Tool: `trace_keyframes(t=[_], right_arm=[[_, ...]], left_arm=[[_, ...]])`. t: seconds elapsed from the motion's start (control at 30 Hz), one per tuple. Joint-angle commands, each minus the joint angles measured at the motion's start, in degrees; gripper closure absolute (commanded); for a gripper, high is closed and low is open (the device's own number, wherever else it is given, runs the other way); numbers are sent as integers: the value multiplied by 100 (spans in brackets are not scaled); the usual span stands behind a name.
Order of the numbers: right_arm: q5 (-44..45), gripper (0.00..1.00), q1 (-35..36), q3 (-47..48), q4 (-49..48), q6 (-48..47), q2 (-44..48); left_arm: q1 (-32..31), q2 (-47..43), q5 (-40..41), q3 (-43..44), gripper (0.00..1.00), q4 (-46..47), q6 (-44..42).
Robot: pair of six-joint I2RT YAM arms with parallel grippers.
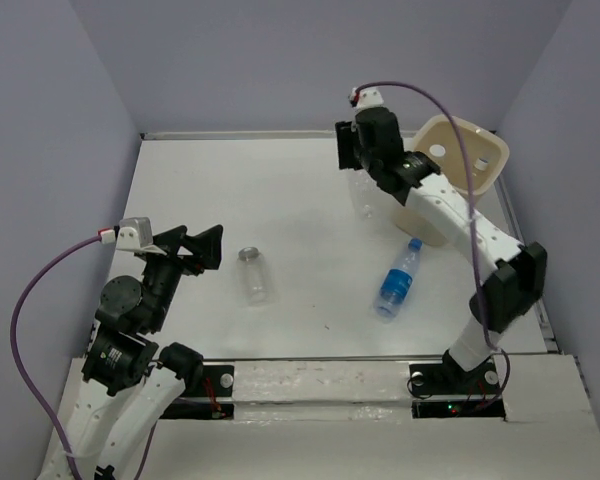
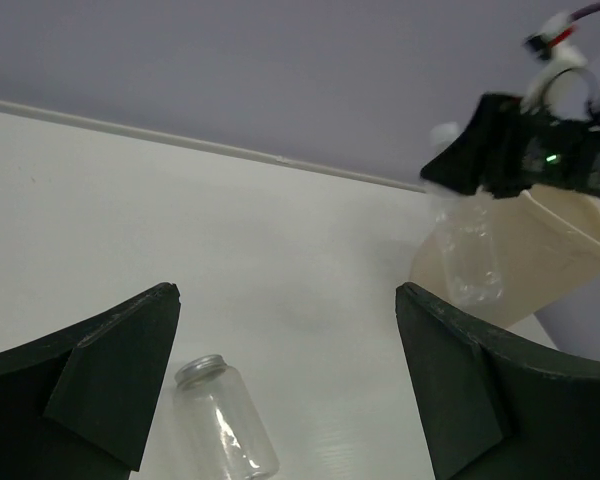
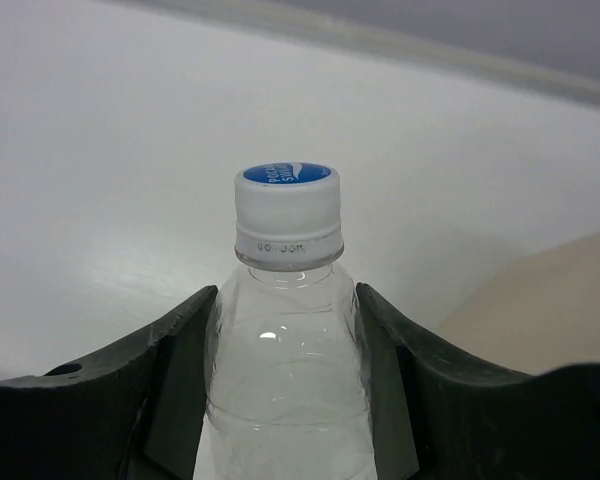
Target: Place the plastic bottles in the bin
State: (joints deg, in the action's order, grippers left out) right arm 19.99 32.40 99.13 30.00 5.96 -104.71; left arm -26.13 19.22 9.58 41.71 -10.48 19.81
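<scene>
Next, my right gripper needs to carry the clear bottle to its right in the top view over the bin's opening and release, since the opening lies that way.
My right gripper is shut on the neck of a clear unlabelled bottle with a white, blue-topped cap. It holds the bottle just left of the cream bin. The right wrist view shows my gripper pressed on both sides of the bottle. My left gripper is open and empty. A clear grey-capped bottle lies just right of it and shows between the fingers in the left wrist view. A blue-labelled bottle lies at the front right.
The bin stands at the far right of the white table, close to the right wall. The held bottle hangs in front of it in the left wrist view. Grey walls close the table on three sides.
</scene>
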Motion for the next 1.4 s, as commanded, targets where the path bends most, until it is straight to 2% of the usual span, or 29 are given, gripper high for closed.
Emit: trace_keyframes(t=[0.0, 0.1, 0.2, 0.23, 0.37, 0.43, 0.77, 1.03, 1.1, 1.17, 1.23, 1.37], right_arm=[[680, 59, -58, -455, -2643, -480, 1748], [1399, 62, -426, -535, -3356, -839, 2093], [1665, 63, -918, -876, -4164, -1000, 2191], [1727, 63, -1294, -1035, -4421, -1000, 2235], [1491, 64, -2191, -1580, -4959, -378, 2218], [1079, 64, -2579, -1870, -5188, -26, 2148], [638, 64, -2704, -2862, -5987, 292, 2015], [287, 57, -2704, -4005, -6945, -33, 2147], [391, 56, -2704, -4051, -7095, -190, 2209], [410, 62, -2704, -3797, -7052, -620, 2287], [200, 62, -2704, -3551, -6876, -1095, 2393], [-4, 54, -2704, -3382, -6296, -1395, 2446]], left_arm=[[38, 47, -115, -40, 1, 319, -92], [47, 29, -115, -41, 1, 327, -92], [47, -6, -123, -41, 1, 310, -92], [55, -6, -123, -41, 1, 318, -100], [55, -33, -132, -41, 1, 301, -100], [47, -41, -141, -49, 1, 318, -100], [47, -15, -150, -41, 1, 327, -118], [55, 20, -203, -49, 1, 345, -118], [47, 20, -194, -41, 1, 336, -118], [55, 29, -194, -49, 1, 345, -118], [47, 20, -202, -49, 1, 345, -118], [55, -15, -194, -49, 1, 354, -109]])
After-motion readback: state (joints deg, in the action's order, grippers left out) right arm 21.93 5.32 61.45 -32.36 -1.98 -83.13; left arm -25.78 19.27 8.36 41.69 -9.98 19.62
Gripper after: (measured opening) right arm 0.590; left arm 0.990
